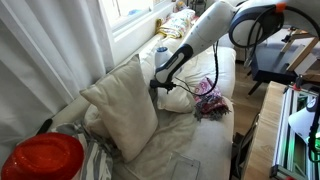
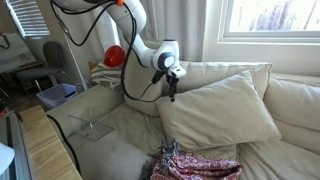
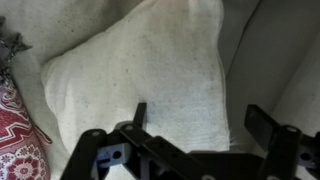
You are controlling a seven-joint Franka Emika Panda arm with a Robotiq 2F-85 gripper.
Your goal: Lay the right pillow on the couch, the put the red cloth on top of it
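I will move my gripper a little farther over the pillow next, then close it on the cream pillow's top corner (image 3: 207, 132).
A large cream pillow (image 1: 122, 108) leans upright against the couch back (image 2: 215, 72); it also shows in an exterior view (image 2: 222, 112) and in the wrist view (image 3: 140, 70). A red patterned cloth (image 1: 210, 100) lies crumpled on the couch seat in front of it, also seen in an exterior view (image 2: 195, 165) and at the left edge of the wrist view (image 3: 12, 112). My gripper (image 3: 200, 115) is open, its fingers straddling the pillow's side edge near an upper corner (image 1: 158, 88) (image 2: 172, 92). It holds nothing.
A red round object (image 1: 42, 158) (image 2: 115, 55) sits at the couch's end, also visible behind the arm. A clear plastic piece (image 2: 95, 128) lies on the seat cushion. A blue bin (image 2: 58, 95) stands on the floor. Another cushion (image 1: 175, 97) lies under the arm.
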